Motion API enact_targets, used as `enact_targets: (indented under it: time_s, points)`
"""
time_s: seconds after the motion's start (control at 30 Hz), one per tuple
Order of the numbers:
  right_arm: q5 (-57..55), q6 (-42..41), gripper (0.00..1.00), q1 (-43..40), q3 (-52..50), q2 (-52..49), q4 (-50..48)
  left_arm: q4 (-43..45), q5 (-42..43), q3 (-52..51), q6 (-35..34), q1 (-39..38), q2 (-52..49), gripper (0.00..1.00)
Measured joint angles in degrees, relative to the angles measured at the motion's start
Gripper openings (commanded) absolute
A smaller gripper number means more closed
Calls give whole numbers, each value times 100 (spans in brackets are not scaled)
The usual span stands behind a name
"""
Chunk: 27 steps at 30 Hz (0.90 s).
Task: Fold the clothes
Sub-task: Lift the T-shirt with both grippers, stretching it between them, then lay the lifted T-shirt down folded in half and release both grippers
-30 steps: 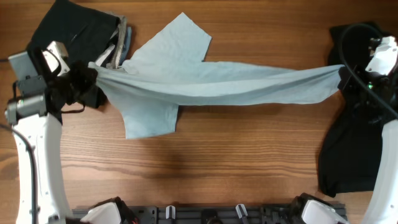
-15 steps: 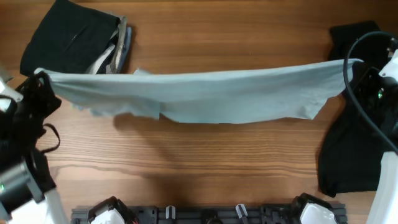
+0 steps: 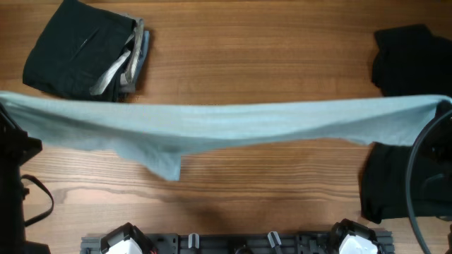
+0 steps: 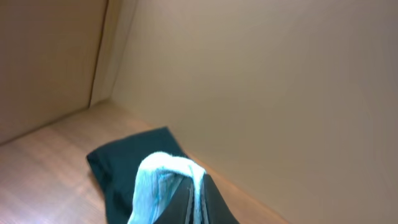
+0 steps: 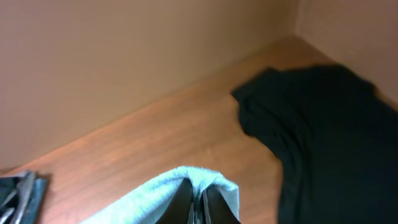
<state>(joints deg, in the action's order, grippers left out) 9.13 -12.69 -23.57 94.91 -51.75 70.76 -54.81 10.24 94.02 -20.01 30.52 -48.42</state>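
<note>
I should bring the shirt [image 3: 226, 123] away from my base and down onto the bare wood beside the folded stack with my left gripper.
The light blue shirt [image 3: 226, 123] hangs stretched in a long band across the whole table, one flap [image 3: 166, 164] drooping below it left of centre. My left gripper [image 4: 198, 202] is shut on the shirt's left end [image 4: 155, 180], at the overhead view's left edge. At the right edge my right gripper [image 5: 198, 205] is shut on the other end [image 5: 186, 180], the cloth bunched over its fingertips. In the overhead view both grippers are almost hidden at the frame edges.
A folded stack of dark and grey garments [image 3: 85, 49] lies at the back left. A loose black garment [image 3: 399, 53] sprawls along the right side, down to the front right [image 3: 388, 183]; it also shows in the right wrist view [image 5: 323, 124]. Bare wood table [image 3: 247, 42].
Both grippers have moved apart and toward the front, pulling the shirt off the table. Its sleeves have lifted from the wood and the cloth is now a taut band.
</note>
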Motion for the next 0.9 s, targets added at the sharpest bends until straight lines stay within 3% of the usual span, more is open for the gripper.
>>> enact_targets:
  time_s: [0.13, 0.23, 0.37, 0.5, 0.53, 0.57, 0.6, 0.63, 0.7, 0.8, 0.9]
  points:
    - [-208, -125, 5, 0, 28, -444, 367, -424, 229, 13, 28, -2, -544, 4]
    - [-127, -142, 5, 0, 33, -1193, 376, -201, 789, 24, 87, -144, -1307, 4]
    - [146, -133, 7, 4, 26, -2538, 118, 334, 1163, 15, 501, -1088, -2889, 4]
    - [581, 31, 6, 7, 26, -3593, -345, 944, 962, 11, 730, -1976, -4347, 4]
    - [684, 61, 11, 7, 26, -3851, -474, 1163, 914, 2, 763, -2155, -4728, 4]
    - [782, 98, 26, 7, 26, -4131, -660, 1486, 868, 2, 813, -2302, -5066, 4]
    - [883, 164, 45, 7, 26, -4424, -848, 1731, 822, 2, 857, -2420, -5353, 10]
    - [979, 256, 57, 17, 26, -4673, -1029, 1847, 763, 2, 881, -2505, -5547, 22]
    - [1172, 422, 63, 76, 26, -5178, -1340, 2085, 608, 2, 929, -2669, -5984, 47]
    - [1311, 549, 69, 129, 13, -5455, -1648, 2105, 490, 0, 975, -2745, -6459, 69]
    - [1346, 570, 69, 26, 15, -5453, -1453, 1862, 437, 2, 1003, -2605, -6450, 69]
